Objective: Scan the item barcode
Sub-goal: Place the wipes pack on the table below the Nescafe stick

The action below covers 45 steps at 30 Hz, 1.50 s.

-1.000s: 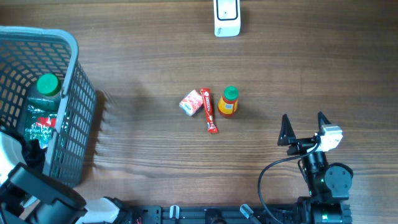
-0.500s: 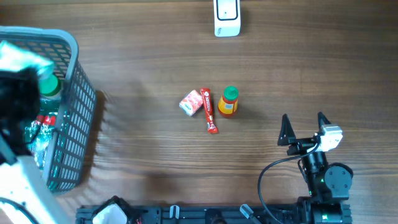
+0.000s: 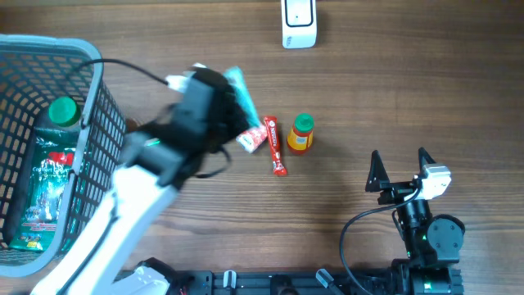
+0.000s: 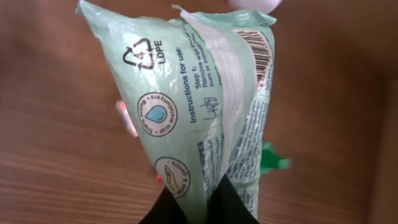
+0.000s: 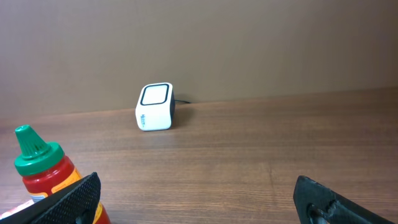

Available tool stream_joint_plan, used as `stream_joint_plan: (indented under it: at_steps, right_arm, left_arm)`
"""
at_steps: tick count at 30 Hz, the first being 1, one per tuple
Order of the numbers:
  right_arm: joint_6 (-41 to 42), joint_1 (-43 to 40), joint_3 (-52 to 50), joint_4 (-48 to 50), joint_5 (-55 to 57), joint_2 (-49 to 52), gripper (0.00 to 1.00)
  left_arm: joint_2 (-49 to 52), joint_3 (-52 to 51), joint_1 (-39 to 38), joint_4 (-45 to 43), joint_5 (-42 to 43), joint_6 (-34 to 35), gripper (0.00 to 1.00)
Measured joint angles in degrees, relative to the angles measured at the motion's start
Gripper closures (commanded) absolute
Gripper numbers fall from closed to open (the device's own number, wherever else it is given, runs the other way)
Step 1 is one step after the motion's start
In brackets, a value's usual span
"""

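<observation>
The packet will next go down onto the tabletop by the red stick pack, below it and to its left in the overhead view, and my left gripper will release it there.
My left gripper (image 4: 199,208) is shut on the bottom edge of a pale green wipes packet (image 4: 199,106), which stands upright above the fingers. The packet's barcode (image 4: 261,53) runs along its upper right side. From overhead, the left gripper (image 3: 223,102) holds the packet (image 3: 239,92) above the table, left of centre. The white scanner (image 3: 299,23) stands at the far edge and also shows as the scanner (image 5: 155,107) in the right wrist view. My right gripper (image 3: 401,170) rests open at the front right with nothing between its fingers (image 5: 74,196).
A grey basket (image 3: 90,164) at the left holds a green-capped bottle (image 3: 63,111) and a green pack (image 3: 45,188). Mid-table lie a small red and white packet (image 3: 251,136), a red stick pack (image 3: 275,146) and an orange bottle (image 3: 300,133).
My left arm has risen out of the basket and swung right over the table, carrying the wipes packet. The right arm has not moved.
</observation>
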<state>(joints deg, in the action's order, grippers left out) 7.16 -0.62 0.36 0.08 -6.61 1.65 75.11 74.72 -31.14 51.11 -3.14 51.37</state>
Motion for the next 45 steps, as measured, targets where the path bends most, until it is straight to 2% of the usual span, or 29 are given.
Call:
stream_joint_plan:
  at_steps: [3,7,14,15,16,17,18,21,22,23,24,25,26,27,30,33,40,41,42,44,45]
  right_arm:
    - [-0.02,0.00,0.00,0.00,0.00,0.00,0.00]
    - [-0.02,0.00,0.00,0.00,0.00,0.00,0.00]
    - [-0.02,0.00,0.00,-0.02,0.00,0.00,0.00]
    - [-0.02,0.00,0.00,-0.02,0.00,0.00,0.00]
    - [-0.02,0.00,0.00,-0.02,0.00,0.00,0.00]
    - [-0.02,0.00,0.00,-0.02,0.00,0.00,0.00]
    - [-0.02,0.00,0.00,-0.02,0.00,0.00,0.00]
    - [-0.02,0.00,0.00,-0.02,0.00,0.00,0.00]
    - [-0.02,0.00,0.00,-0.02,0.00,0.00,0.00]
    - [-0.02,0.00,0.00,-0.02,0.00,0.00,0.00]
    - [-0.02,0.00,0.00,-0.02,0.00,0.00,0.01]
    - [-0.02,0.00,0.00,-0.02,0.00,0.00,0.00]
    - [0.00,0.00,0.00,-0.02,0.00,0.00,0.00]
    - [-0.02,0.00,0.00,-0.02,0.00,0.00,0.00]
    - [-0.02,0.00,0.00,-0.02,0.00,0.00,0.00]
    - [-0.02,0.00,0.00,-0.02,0.00,0.00,0.00]
    - [-0.02,0.00,0.00,-0.02,0.00,0.00,0.00]
    - [-0.02,0.00,0.00,-0.02,0.00,0.00,0.00]
    - [-0.02,0.00,0.00,0.00,0.00,0.00,0.00]
    - [-0.02,0.00,0.00,-0.02,0.00,0.00,0.00]
    - [-0.02,0.00,0.00,-0.02,0.00,0.00,0.00]
  left_arm:
    - [6.67,-2.16,-6.75,2.64,-4.92,6.51,0.96]
    - [9.64,-5.81,-8.87,3.28,-8.17,15.06,0.96]
    - [14.40,-17.25,-9.38,-12.61,-5.92,20.13,0.96]
    - [15.37,-17.75,-9.44,-13.66,-5.73,20.55,0.89]
    - [16.81,-18.03,-9.57,-14.75,-5.51,21.00,0.78]
    - [18.58,-18.10,-9.86,-15.74,-5.14,21.38,0.59]
    - [18.82,-18.10,-9.90,-15.82,-5.07,21.49,0.48]
    - [22.95,-18.16,-10.58,-18.38,-2.91,22.01,0.28]
    - [23.32,-18.16,-10.60,-17.33,-2.40,21.66,0.27]
    - [23.23,-18.08,-10.58,-15.30,-2.23,21.20,0.27]
    - [22.91,-18.03,-10.49,-13.38,-2.05,20.87,0.37]
    - [22.16,-17.92,-10.49,-10.95,-1.88,20.70,0.57]
    - [20.70,-17.70,-10.49,-9.11,-1.97,20.48,0.84]
    - [18.93,-17.49,-10.49,-8.63,-2.16,20.31,0.95]
    - [11.28,-16.06,-10.51,-8.76,-4.83,19.87,0.96]
    - [8.83,-15.43,-10.54,-9.51,-8.04,17.97,0.96]
    - [19.58,-15.43,-10.54,-10.01,-9.92,8.55,0.96]
    - [21.42,-15.43,-10.54,-10.47,-9.92,6.78,0.95]
    - [23.26,-15.43,-10.54,-11.58,-9.79,5.14,0.90]
    - [26.71,-15.19,-10.49,-15.23,-8.96,1.33,0.90]
    - [27.63,-14.62,-10.45,-16.15,-8.55,-0.35,0.86]
